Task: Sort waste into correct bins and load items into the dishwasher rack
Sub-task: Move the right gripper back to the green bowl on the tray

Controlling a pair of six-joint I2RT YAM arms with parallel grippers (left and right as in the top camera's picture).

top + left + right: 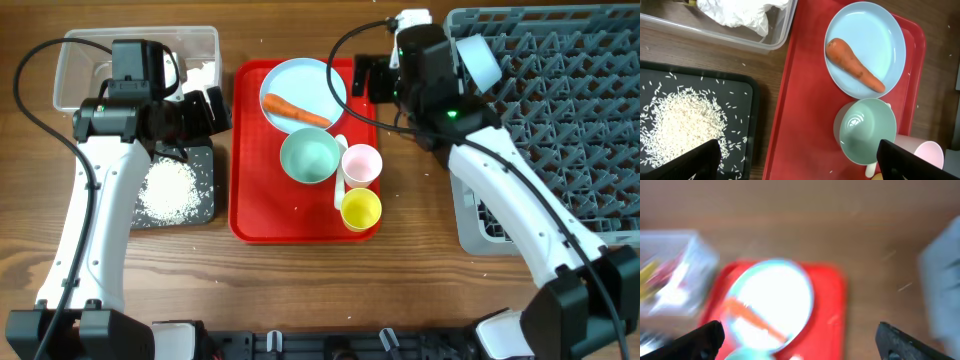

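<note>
My right gripper is to come back next, leftward in the overhead view, and down onto the green bowl's rim (pixel 338 153) (pixel 771 356), since it stands open beside the white spoon.
The pale blue plate (pixel 310 80) holds the orange carrot (pixel 295 112) on the red serving tray. A pale green bowl (pixel 310 156), a pink cup (pixel 361 163), a yellow cup (pixel 361 208) and a white spoon (pixel 339 188) stand next to it. A second pale bowl (pixel 482 62) stands in the grey rack (pixel 560 120). Rice (pixel 165 190) lies in the black tray (pixel 205 170). White tissue (pixel 740 12) lies in the clear tub (pixel 90 60). My left gripper (pixel 800 160) is open over the tray's left edge. My right gripper (pixel 800 340) is open and empty above the plate (pixel 785 295); its view is blurred.
The red serving tray (pixel 255 200) lies in the middle between the bins and the rack. Blurred red and yellow wrappers (pixel 652 275) show in the tub. Bare wood lies in front of the tray. Cables hang from both arms.
</note>
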